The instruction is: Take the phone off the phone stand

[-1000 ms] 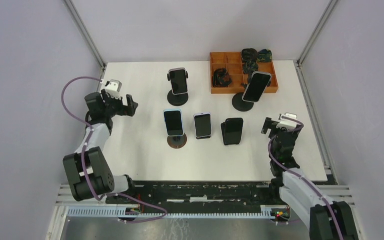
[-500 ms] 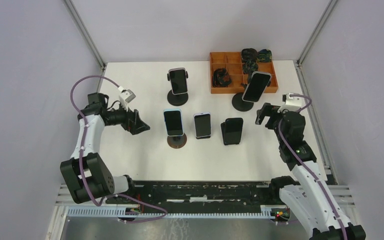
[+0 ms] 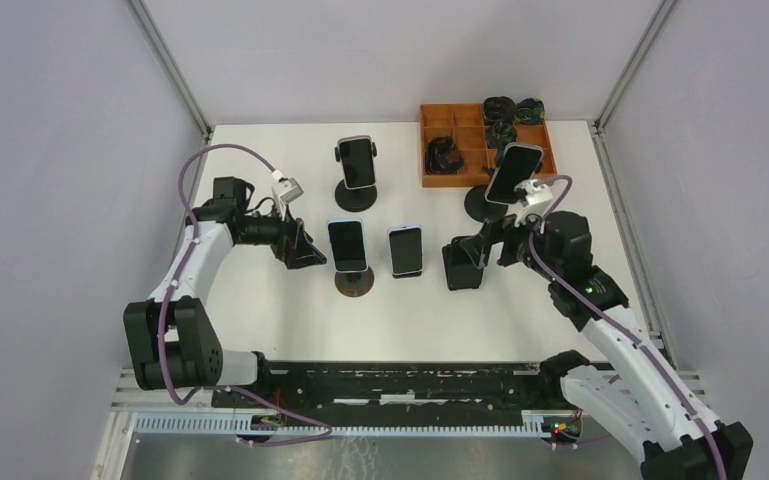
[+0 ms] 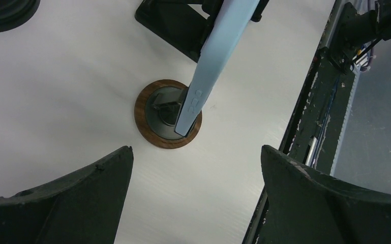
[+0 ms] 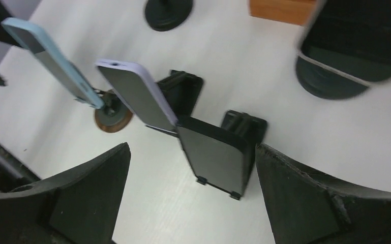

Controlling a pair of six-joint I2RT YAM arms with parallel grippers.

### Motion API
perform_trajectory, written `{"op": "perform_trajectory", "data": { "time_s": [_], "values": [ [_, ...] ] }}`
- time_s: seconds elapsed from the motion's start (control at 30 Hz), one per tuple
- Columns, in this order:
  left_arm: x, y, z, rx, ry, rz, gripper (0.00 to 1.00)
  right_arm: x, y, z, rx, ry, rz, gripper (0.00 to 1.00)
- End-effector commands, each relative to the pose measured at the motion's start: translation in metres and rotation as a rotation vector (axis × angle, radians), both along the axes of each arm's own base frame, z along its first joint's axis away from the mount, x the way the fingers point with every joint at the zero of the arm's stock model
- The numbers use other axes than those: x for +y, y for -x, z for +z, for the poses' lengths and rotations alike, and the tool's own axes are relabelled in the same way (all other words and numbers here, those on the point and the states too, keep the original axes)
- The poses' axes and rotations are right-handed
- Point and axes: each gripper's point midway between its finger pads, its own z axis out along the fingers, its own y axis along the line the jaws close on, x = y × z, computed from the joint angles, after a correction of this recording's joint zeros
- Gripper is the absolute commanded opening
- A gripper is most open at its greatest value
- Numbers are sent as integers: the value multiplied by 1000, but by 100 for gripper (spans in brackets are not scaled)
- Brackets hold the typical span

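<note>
The light-blue phone's facing edge (image 3: 364, 245) (image 5: 67, 65) sticks out clear of its stand, so my right gripper needs to go to the left in the top view next, past the lilac phone, onto that edge.
Several phones stand on stands on the white table (image 3: 260, 300). A light-blue phone (image 3: 346, 245) (image 4: 218, 56) rests on a stand with a round wooden base (image 3: 354, 281) (image 4: 168, 121). A lilac phone (image 3: 405, 250) (image 5: 137, 94) and a black phone (image 3: 466, 262) (image 5: 216, 155) sit on black stands beside it. My left gripper (image 3: 305, 252) (image 4: 196, 198) is open and empty, just left of the light-blue phone. My right gripper (image 3: 475, 248) (image 5: 190, 198) is open and empty, close to the black phone's right side.
Two more phones stand farther back: one on a black round stand (image 3: 356, 163) and one tilted on a black stand (image 3: 512, 172). An orange tray (image 3: 540, 178) with dark items sits at the back right. The table's front rail (image 4: 330, 101) is near.
Both arms have swung inward. The left gripper moved right to the light-blue phone. The right gripper moved left and forward to the black phone. Both stayed open.
</note>
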Motion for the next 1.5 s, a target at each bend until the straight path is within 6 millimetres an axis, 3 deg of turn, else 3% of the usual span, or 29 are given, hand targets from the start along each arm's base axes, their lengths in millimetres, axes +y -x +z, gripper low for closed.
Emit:
{"op": "perform_trajectory", "data": {
  "time_s": [0.0, 0.3, 0.5, 0.7, 0.9, 1.1, 1.47],
  "values": [
    [2, -15, 18, 0, 7, 42, 100, 47, 0, 52, -103, -38, 133, 98],
    [35, -10, 22, 85, 9, 122, 100, 181, 21, 47, -86, 68, 443, 98],
    [49, -8, 24, 103, 7, 153, 100, 236, 22, 23, -55, 75, 520, 98],
    [50, -5, 27, 101, -13, 168, 100, 261, 7, -1, -24, 82, 512, 98],
    [52, -2, 33, 77, -37, 182, 100, 275, -13, -7, -33, 112, 476, 96],
    [49, 7, 43, 63, -36, 148, 100, 277, -32, -23, -41, 146, 410, 90],
    [40, 31, 60, 23, -14, 41, 100, 288, -42, -48, -21, 106, 441, 68]
  ]
}}
